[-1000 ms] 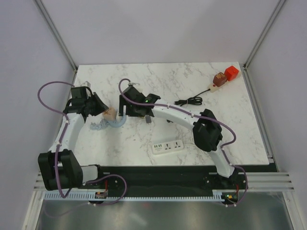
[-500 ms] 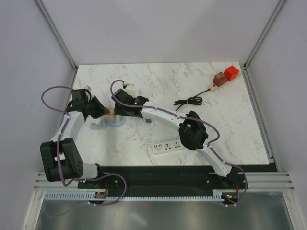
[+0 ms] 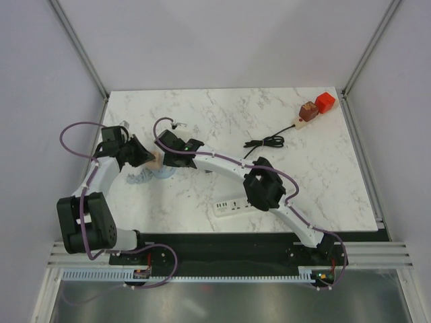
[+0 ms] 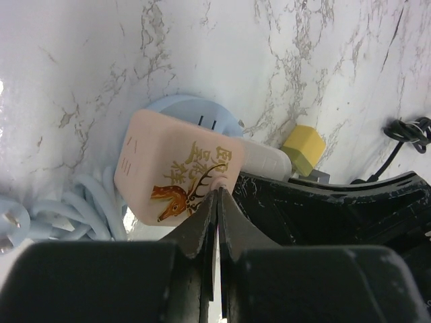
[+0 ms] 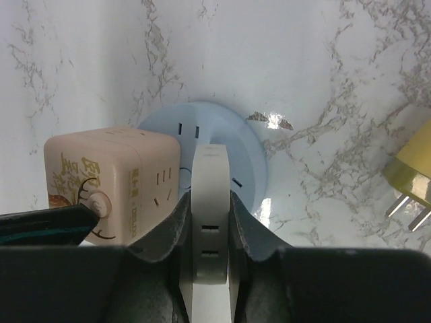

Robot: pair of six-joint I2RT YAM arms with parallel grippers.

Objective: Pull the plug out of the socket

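Observation:
My right gripper rises next, lowers the white plug (image 5: 211, 171) onto marble past the yellow plug and releases, as that marble lies to the gripper's right in the top view.
A round light-blue socket (image 5: 237, 128) lies on the marble with its coiled blue cable (image 4: 81, 202). A pink cube adapter (image 4: 172, 168) with a deer print and a flat white plug (image 5: 211, 171) both stand in the socket. My right gripper (image 5: 211, 202) is shut on the white plug, one finger on each flat side. My left gripper (image 4: 219, 194) is shut, its tips pressed against the pink cube's side. From above, both grippers meet at the pink cube (image 3: 156, 159), left gripper (image 3: 145, 159) on its left, right gripper (image 3: 170, 160) on its right.
A loose yellow plug (image 5: 412, 176) lies just right of the socket. A white power strip (image 3: 236, 205) sits near the front edge. A black cable (image 3: 264, 142) is coiled mid-table. A brown block (image 3: 308, 111) and a red block (image 3: 326, 101) are at the back right.
The right arm swung left onto the socket and its gripper closed from wide open onto the white plug. The left gripper closed fully against the pink cube.

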